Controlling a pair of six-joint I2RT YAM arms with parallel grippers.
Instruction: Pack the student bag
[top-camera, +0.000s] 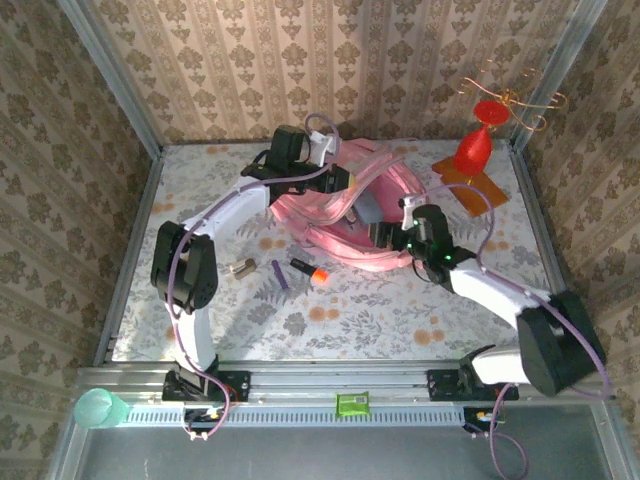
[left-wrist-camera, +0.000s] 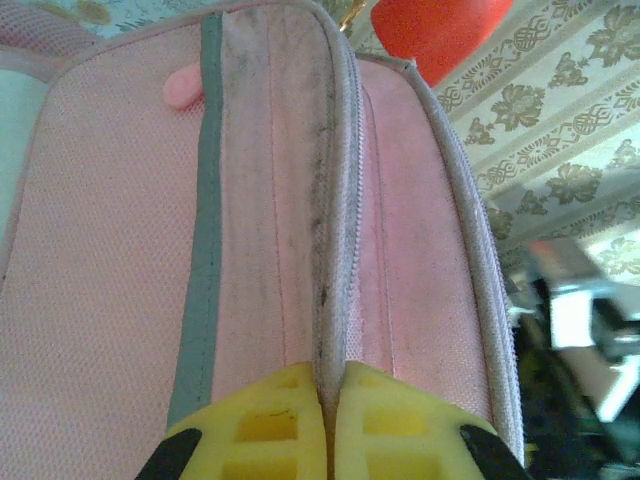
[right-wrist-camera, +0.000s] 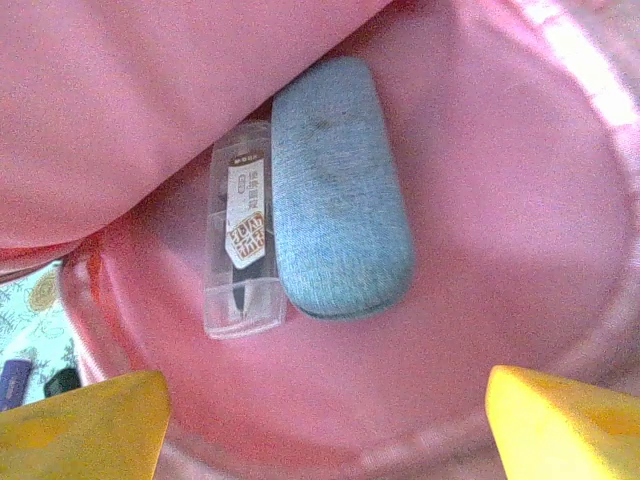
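Note:
My left gripper holds the grey zipper-edged fold of the bag. It should next pull that fold back and down over the bag's opening (top-camera: 377, 208) and release it there.
The student bag (top-camera: 300, 212) lies at the table's middle back, pink and soft, with its mouth held open. My left gripper (top-camera: 335, 180) is at its upper edge. In the left wrist view the left gripper (left-wrist-camera: 328, 375) is shut on a grey zipper-edged fold (left-wrist-camera: 335, 250) of the student bag (left-wrist-camera: 110, 250). My right gripper (top-camera: 385, 237) is at the bag's near right side. In the right wrist view it (right-wrist-camera: 325, 390) stands open over the pink interior (right-wrist-camera: 500, 200), with nothing between the fingers. Inside lie a blue fabric case (right-wrist-camera: 335, 190) and a clear plastic box (right-wrist-camera: 240, 240), side by side.
On the floral tabletop left of the bag lie a black marker with an orange cap (top-camera: 310, 268), a purple pen (top-camera: 281, 275) and a small metal piece (top-camera: 241, 268). A red wine glass hangs upside down over an orange board (top-camera: 474, 148) back right. A green cup (top-camera: 100, 408) sits by the front rail.

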